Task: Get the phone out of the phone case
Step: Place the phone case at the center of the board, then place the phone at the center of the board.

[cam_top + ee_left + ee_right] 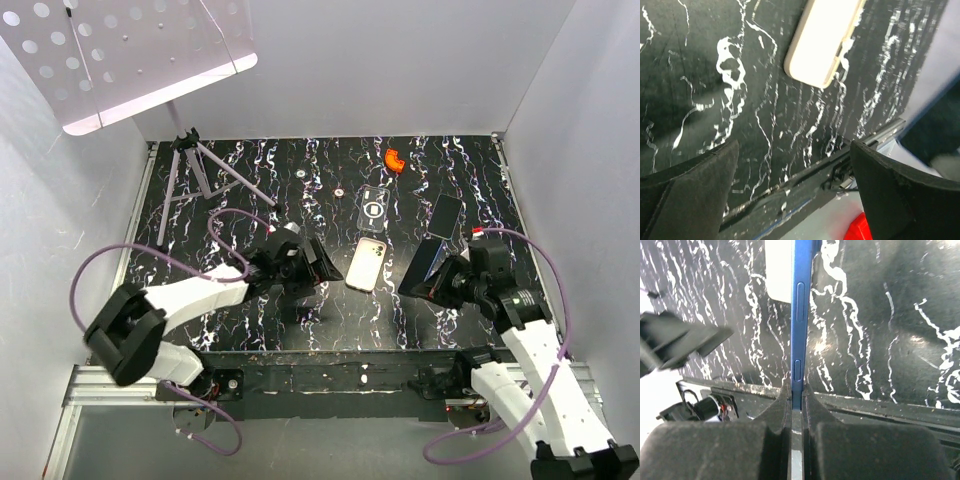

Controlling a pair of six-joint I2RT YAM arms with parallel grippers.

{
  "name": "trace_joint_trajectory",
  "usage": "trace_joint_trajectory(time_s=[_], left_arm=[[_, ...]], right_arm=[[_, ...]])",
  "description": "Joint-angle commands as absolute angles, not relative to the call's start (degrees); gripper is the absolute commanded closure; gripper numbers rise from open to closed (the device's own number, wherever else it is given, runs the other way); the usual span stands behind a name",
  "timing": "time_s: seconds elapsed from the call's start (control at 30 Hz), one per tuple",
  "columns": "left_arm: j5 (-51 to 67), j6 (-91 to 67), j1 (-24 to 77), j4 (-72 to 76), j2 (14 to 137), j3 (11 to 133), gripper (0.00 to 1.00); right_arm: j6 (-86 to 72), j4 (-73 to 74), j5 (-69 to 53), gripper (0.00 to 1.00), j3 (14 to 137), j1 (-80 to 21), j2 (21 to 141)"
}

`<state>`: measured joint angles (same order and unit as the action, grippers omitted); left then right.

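Observation:
The bare tabletop is below my right gripper and to its right in the wrist view, so I will move down that way and tip the phone flatter to let go of it.
My right gripper (438, 278) is shut on a blue phone (422, 265) and holds it on edge, tilted, above the table. In the right wrist view the phone (801, 315) stands edge-on between my fingers (796, 385), side buttons showing. A cream phone case (367, 263) lies flat on the black marbled table (250, 190) between the two grippers. It also shows in the left wrist view (822, 40) and the right wrist view (777, 270). My left gripper (318, 268) is open and empty just left of the case, with its jaws wide apart (795, 185).
A clear case (375, 203) and a dark flat slab (445, 215) lie behind the cream case. An orange piece (396, 160) sits at the back. A tripod stand (195, 170) holding a perforated white panel (130, 50) stands back left. White walls enclose the table.

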<state>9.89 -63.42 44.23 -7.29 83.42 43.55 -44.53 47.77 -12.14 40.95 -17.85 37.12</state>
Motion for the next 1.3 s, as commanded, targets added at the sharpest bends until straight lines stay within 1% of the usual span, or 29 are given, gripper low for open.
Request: trace_joint_trajectory(time_s=[0.0, 0.07, 0.23, 0.33, 0.57, 0.63, 0.9, 1.07, 1.13, 1.27], left_arm=[[6.2, -59.3, 44.0, -14.4, 70.2, 42.1, 0.04], [6.3, -59.4, 43.9, -16.5, 65.9, 41.7, 0.02], [8.4, -61.9, 44.0, -15.8, 58.1, 38.6, 0.02], [10.5, -64.4, 44.0, -14.5, 56.2, 37.1, 0.02], [11.4, -65.4, 44.0, -13.9, 52.8, 36.2, 0.02], [11.5, -64.9, 44.0, -14.0, 52.9, 36.6, 0.02], [11.9, -64.9, 44.0, -13.4, 53.0, 36.5, 0.02], [11.8, -64.8, 44.1, -13.4, 52.0, 36.3, 0.02], [11.6, -64.7, 44.1, -13.7, 51.7, 36.3, 0.02], [11.9, -64.7, 44.1, -13.5, 51.7, 36.5, 0.02]], right_arm=[[-37.0, 41.0, -19.3, 0.99, 39.4, -9.7, 40.8], [-35.5, 38.9, -21.1, 0.99, 38.7, -6.4, 43.5], [-34.1, 32.2, -26.4, 0.99, 36.1, -0.8, 51.2], [-32.5, 29.5, -31.5, 0.99, 35.3, 3.4, 54.5], [-27.1, 29.4, -33.2, 0.99, 36.5, 11.4, 61.2], [-25.2, 30.6, -34.3, 0.99, 38.2, 11.5, 64.3], [-24.6, 22.6, -41.1, 0.99, 37.1, 11.5, 70.9], [-23.0, 25.1, -34.6, 0.99, 37.1, 11.9, 74.6], [-23.8, 24.4, -35.7, 0.99, 36.3, 12.1, 75.6], [-24.4, 24.6, -35.8, 0.91, 36.0, 12.3, 77.2]])
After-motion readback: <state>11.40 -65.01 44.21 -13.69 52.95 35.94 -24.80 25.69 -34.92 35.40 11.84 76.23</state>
